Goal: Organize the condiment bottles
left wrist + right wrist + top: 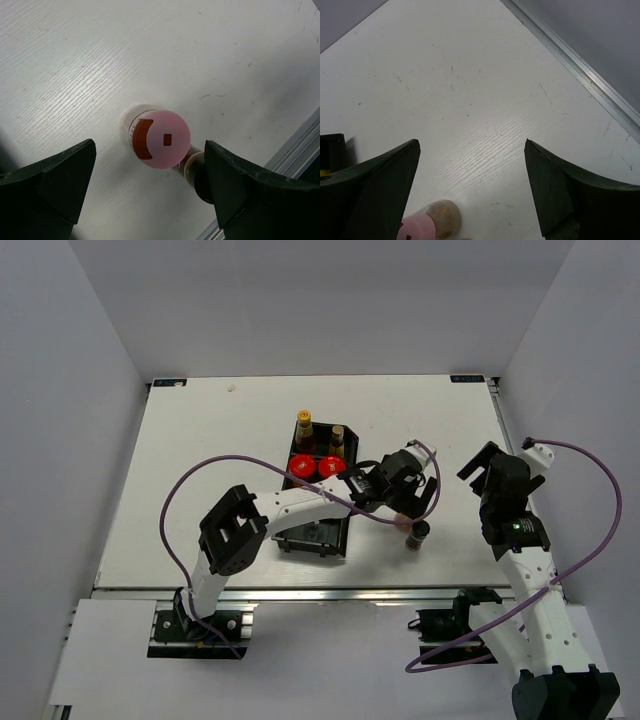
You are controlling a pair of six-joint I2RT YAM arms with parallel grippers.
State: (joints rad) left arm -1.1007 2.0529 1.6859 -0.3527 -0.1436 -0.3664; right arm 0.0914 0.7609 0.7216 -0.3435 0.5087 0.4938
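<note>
My left gripper needs to go down first and then close, so that it gets the pink cap [417, 227] between its fingers.
A pink-capped bottle [162, 139] stands upright on the white table. My left gripper [150, 148] is open and hangs right above it, one finger on each side, not touching. In the top view my left gripper [403, 492] hides most of this bottle. A black-capped bottle [417, 535] stands just beside it, partly behind my right finger in the left wrist view [192, 169]. Two red-lidded jars [316, 467] and two slim brown bottles [303, 426] stand in the black bin [318, 532]. My right gripper [480, 478] is open and empty over bare table [470, 145]; the pink cap [417, 227] shows at the bottom edge of its view.
The bin's near compartment holds nothing. The table's metal front edge [295, 145] runs close to the two loose bottles. A purple cable [190, 480] loops over the table's left part. A corner of the bin [331, 145] shows at the left of the right wrist view.
</note>
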